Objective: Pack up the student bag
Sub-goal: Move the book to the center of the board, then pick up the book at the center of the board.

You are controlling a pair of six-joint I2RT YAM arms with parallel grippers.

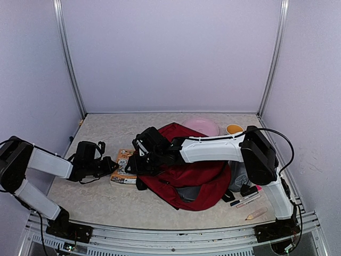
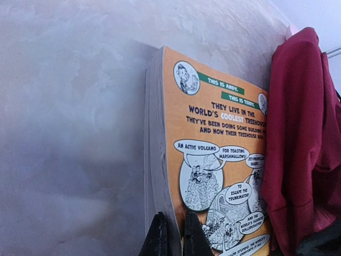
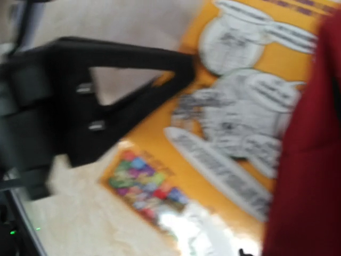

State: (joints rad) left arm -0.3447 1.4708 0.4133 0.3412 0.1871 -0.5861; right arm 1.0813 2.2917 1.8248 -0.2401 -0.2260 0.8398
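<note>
My left gripper should pull the book (image 1: 123,166) back onto the bare tabletop by the front bar (image 1: 133,207) and let go of it there, because the edge of the bag overlaps the book's cover.
The dark red student bag (image 1: 198,172) lies in the middle of the table, its edge also showing in the left wrist view (image 2: 303,138) and the right wrist view (image 3: 311,160). An orange comic-cover book (image 1: 123,166) lies just left of it. My left gripper (image 1: 112,166) is shut on the book's left edge, one finger (image 2: 157,239) under the pages and one on the cover. My right gripper (image 1: 133,162) hovers over the bag's left edge and the book. Its fingers are hidden in the blurred wrist view, which shows the left gripper (image 3: 101,101) on the book (image 3: 213,160).
A pink plate (image 1: 201,126) and an orange cup (image 1: 234,129) stand at the back right. A grey pouch (image 1: 240,175), markers (image 1: 246,200) and a beige stick (image 1: 256,214) lie right of the bag. Walls close off three sides.
</note>
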